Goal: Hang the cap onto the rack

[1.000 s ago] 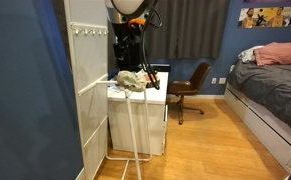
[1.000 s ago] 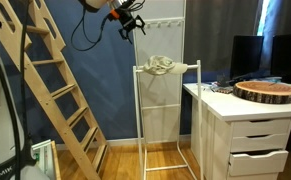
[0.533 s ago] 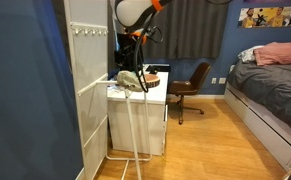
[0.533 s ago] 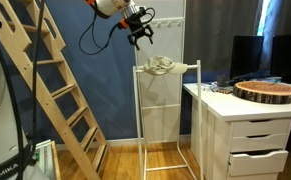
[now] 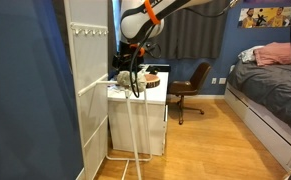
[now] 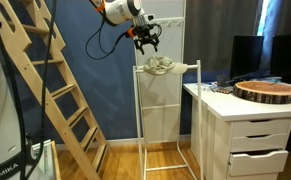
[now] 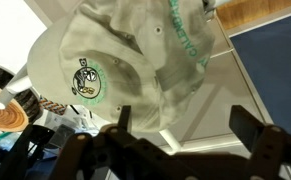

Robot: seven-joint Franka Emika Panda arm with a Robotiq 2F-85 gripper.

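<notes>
The cap lies slumped atop the rack (image 6: pixel 138 110) with its edge below the gripper's spread fingers, so the gripper next needs to come down onto that cloth edge (image 6: pixel 159 62) and close there.
The pale grey-beige cap (image 6: pixel 161 66) lies slumped on top of the thin white rack (image 6: pixel 138 110). In the wrist view the cap (image 7: pixel 115 55) fills the upper frame and shows a green emblem. A white tube of the rack (image 7: pixel 170 138) runs below it. My gripper (image 6: pixel 146 42) hangs just above the cap, open and empty. In the wrist view its two dark fingers (image 7: pixel 185 125) are spread wide, with the cap's edge and the tube between them. In an exterior view my gripper (image 5: pixel 135 70) sits above the cap on the rack (image 5: pixel 135 130).
A wooden ladder (image 6: pixel 55 95) leans to one side of the rack. A white drawer cabinet (image 6: pixel 247 130) with a round wooden object (image 6: pixel 268 92) stands on the other side. A tall white pegged panel (image 5: pixel 85 60), an office chair (image 5: pixel 192 85) and a bed (image 5: pixel 275 90) are nearby.
My arm has come down and across from high above the rack to just over the cap. The gripper stays open. The cap has not moved.
</notes>
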